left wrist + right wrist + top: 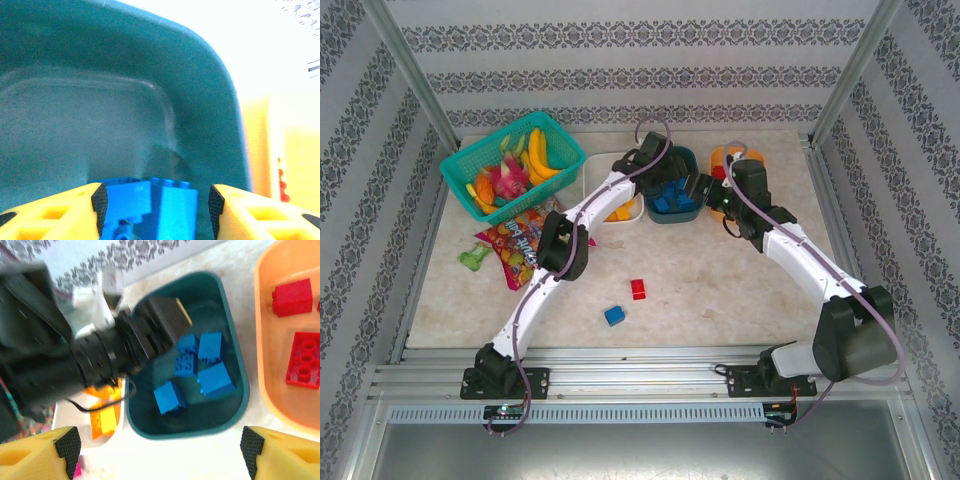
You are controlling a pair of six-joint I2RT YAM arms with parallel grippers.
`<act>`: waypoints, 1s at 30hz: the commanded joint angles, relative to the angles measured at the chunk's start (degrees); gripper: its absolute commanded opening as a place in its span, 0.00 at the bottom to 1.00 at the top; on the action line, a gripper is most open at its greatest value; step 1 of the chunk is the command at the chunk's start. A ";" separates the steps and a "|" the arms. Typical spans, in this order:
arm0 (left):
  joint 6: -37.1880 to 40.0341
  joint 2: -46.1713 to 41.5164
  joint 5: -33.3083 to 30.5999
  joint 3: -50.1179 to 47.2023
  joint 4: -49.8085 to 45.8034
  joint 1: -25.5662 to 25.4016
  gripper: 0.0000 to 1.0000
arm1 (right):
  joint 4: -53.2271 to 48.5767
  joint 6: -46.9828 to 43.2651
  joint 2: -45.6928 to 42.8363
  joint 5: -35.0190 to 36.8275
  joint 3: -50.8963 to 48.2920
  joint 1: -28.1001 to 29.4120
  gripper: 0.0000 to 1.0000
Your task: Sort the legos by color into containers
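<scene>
My right gripper moves back from the tubs and down around the red lego on the tabletop next, since it lies below my gripper and nearer my base.
My left gripper (670,183) reaches down into the dark teal tub (688,212). In the left wrist view its jaws (154,202) stand apart around two blue legos (172,207), with a gap beside the right pad (215,204), so it is open. Several blue legos (212,380) lie in the teal tub (235,410). My right gripper (160,450) hangs wide open and empty above that tub's near rim. Red legos (302,362) lie in the orange tub (265,370); orange-yellow legos (102,412) lie in the white tub (634,214). A red lego (638,289) and a blue lego (614,315) sit on the table.
A teal mesh basket (470,160) of toy fruit stands at the back left, with a colourful candy bag (515,250) in front of it. My right gripper (713,200) hovers between the teal tub and the orange tub (752,156). The left arm's black wrist (75,360) crosses over the white tub.
</scene>
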 commanded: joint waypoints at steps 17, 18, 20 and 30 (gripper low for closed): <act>-2.81 -69.08 -1.42 -76.94 -8.72 1.53 0.60 | -24.63 2.63 6.73 9.13 2.15 28.01 0.80; -2.65 -72.39 -0.81 -80.11 -8.74 1.54 0.60 | -25.71 3.52 8.36 9.71 3.07 29.17 0.80; -1.43 -78.88 1.92 -86.83 -9.10 1.51 0.60 | -28.37 5.90 12.41 10.92 5.40 31.46 0.79; -0.26 -102.85 12.34 -104.96 -11.94 1.54 0.60 | -35.71 11.17 27.05 11.63 15.03 35.70 0.75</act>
